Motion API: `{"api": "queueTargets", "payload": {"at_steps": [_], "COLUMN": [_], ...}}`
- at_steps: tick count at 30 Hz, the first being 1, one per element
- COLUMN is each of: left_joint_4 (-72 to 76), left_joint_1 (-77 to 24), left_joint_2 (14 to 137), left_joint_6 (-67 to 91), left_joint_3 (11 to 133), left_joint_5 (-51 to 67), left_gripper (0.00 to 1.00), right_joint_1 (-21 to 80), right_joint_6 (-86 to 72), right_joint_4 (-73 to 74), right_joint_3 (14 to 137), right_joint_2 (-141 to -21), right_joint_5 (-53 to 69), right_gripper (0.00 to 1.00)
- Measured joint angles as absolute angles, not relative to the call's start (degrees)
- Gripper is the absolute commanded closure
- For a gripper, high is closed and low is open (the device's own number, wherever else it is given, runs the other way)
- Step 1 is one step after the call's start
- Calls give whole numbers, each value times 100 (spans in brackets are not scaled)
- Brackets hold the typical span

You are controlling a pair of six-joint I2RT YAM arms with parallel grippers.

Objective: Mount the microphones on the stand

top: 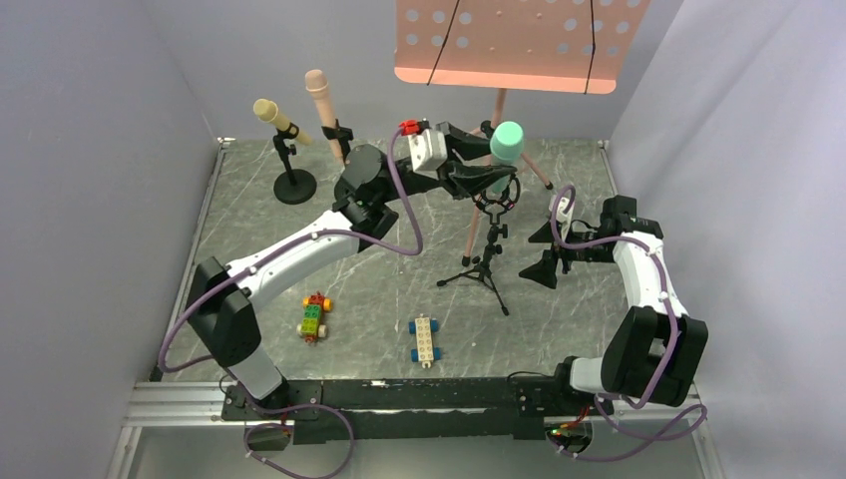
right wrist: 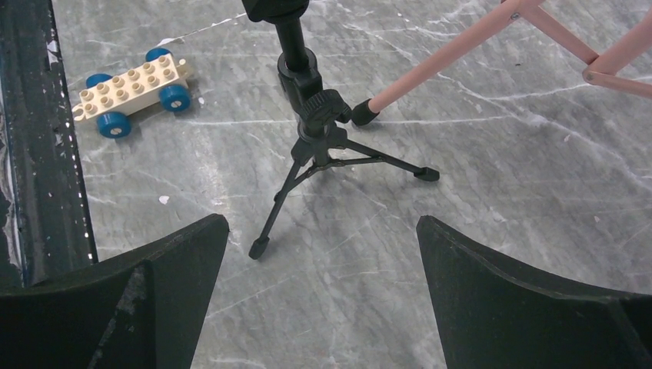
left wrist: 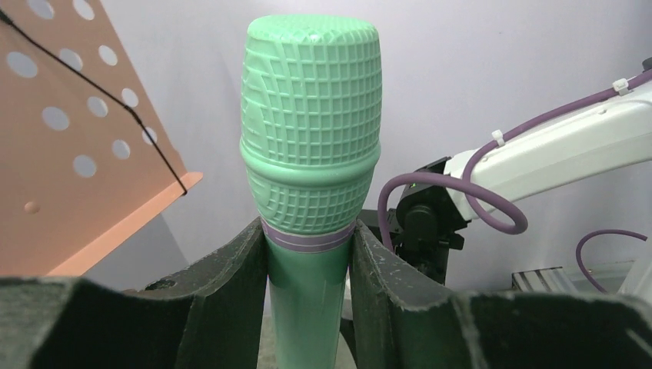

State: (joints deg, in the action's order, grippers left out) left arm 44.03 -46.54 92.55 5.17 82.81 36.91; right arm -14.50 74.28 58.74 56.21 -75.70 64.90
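The tripod's round clip is below my left gripper, so I should move it down until the upright teal-green microphone sits inside the clip, then let go.
My left gripper is shut on the teal-green microphone just below its head and holds it upright over the clip of the black tripod stand. In the left wrist view the microphone stands between both fingers. The pale yellow microphone sits tilted in a round-base stand at the back left. The pink microphone stands in a black clip beside it. My right gripper is open and empty, right of the tripod, whose legs show in the right wrist view.
A pink music stand rises at the back, its legs reaching the floor close behind the tripod. A colourful brick car and a white-and-blue brick car lie at the front centre. Walls close in on both sides.
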Motion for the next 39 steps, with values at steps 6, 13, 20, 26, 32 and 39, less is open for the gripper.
{"api": "queueTargets", "payload": {"at_steps": [6,13,20,26,32,39], "left_joint_4": [4458,4278,3981,3874,3857,3900], "left_joint_1": [-4777,-4869,-4877,-4877,-4877,-4816], "left_joint_2": [9644,9843,9852,9937,9939,9939], "left_joint_6": [534,311,-165,-327,-392,-517], "left_joint_3": [8646,8750,8750,8744,8659,8396], "left_joint_5": [3776,3774,3754,3745,3712,3599], "left_gripper": [100,100,100,100,100,100], "right_joint_1": [-1455,-1455,-1455,-1455,-1455,-1455], "right_joint_6": [7500,7555,7636,7653,7677,7699], "right_joint_4": [5916,5999,6069,6093,6106,6123], "right_joint_3": [5629,5631,5669,5686,5695,5695], "right_joint_2": [-7620,-7644,-7719,-7721,-7721,-7723], "right_joint_5": [6490,6490,6488,6488,6488,6488], "right_gripper": [0,0,0,0,0,0]}}
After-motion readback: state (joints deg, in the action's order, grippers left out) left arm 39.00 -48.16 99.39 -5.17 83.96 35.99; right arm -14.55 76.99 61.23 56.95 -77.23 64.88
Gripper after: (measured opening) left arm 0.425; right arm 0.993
